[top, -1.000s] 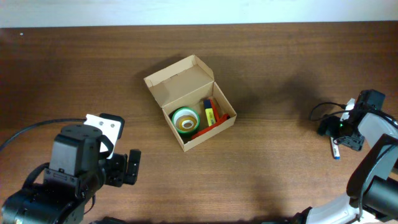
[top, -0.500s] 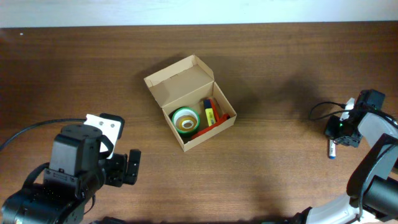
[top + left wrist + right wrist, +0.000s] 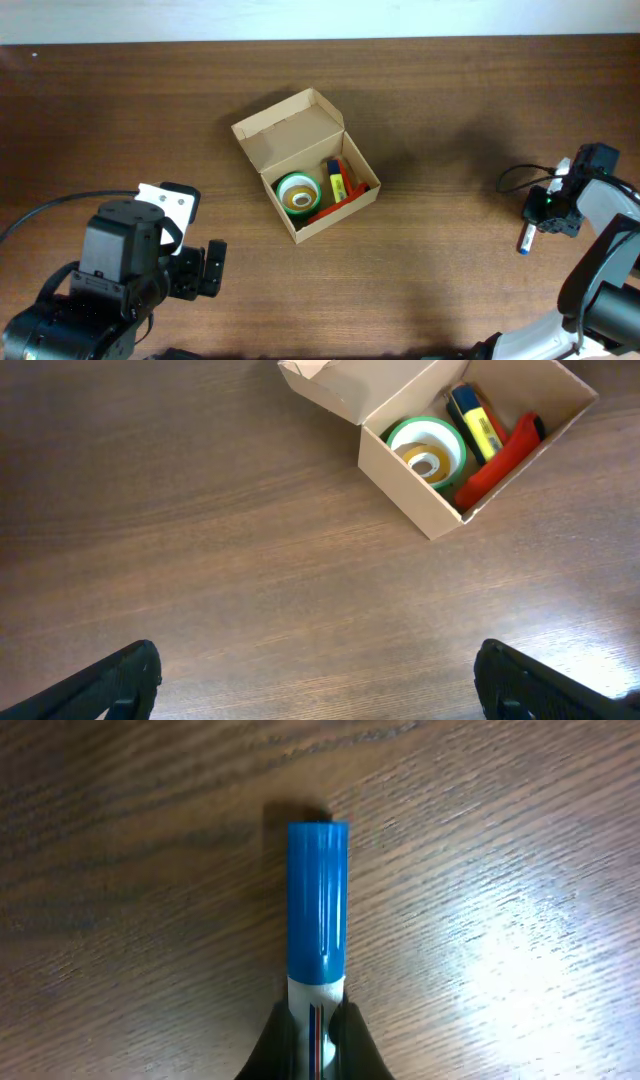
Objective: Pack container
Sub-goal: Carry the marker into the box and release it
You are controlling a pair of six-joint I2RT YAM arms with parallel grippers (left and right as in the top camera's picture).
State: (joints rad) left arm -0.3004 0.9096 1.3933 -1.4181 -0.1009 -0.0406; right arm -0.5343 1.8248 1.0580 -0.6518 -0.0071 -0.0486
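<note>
The container's lid is open, so next I will raise my right gripper, swing left in the overhead view and go down over the red item point(image 3: 334, 207) to let go.
The container point(image 3: 252, 131), a small brown cardboard box with its flap lid open, sits mid-table and holds a green tape roll point(image 3: 298, 193), a yellow-and-blue marker point(image 3: 337, 181) and a red item point(image 3: 335, 207). The same container point(image 3: 410, 470) shows in the left wrist view with the tape roll point(image 3: 427, 449) inside. At the far right my right gripper point(image 3: 541, 222) is shut on a white marker with a blue cap point(image 3: 318, 905), its capped end point(image 3: 522, 243) sticking out over the wood. My left gripper point(image 3: 318, 680) hovers open at the near left, nothing between its fingers.
The brown wooden table point(image 3: 450, 100) stretches around the box. A black cable point(image 3: 515, 175) loops beside the right arm near the right edge. The left arm's bulk point(image 3: 110, 270) fills the near-left corner.
The right gripper's jaws closed on the blue-capped marker, and the marker's free end swung toward the left. The left arm and the box stayed put.
</note>
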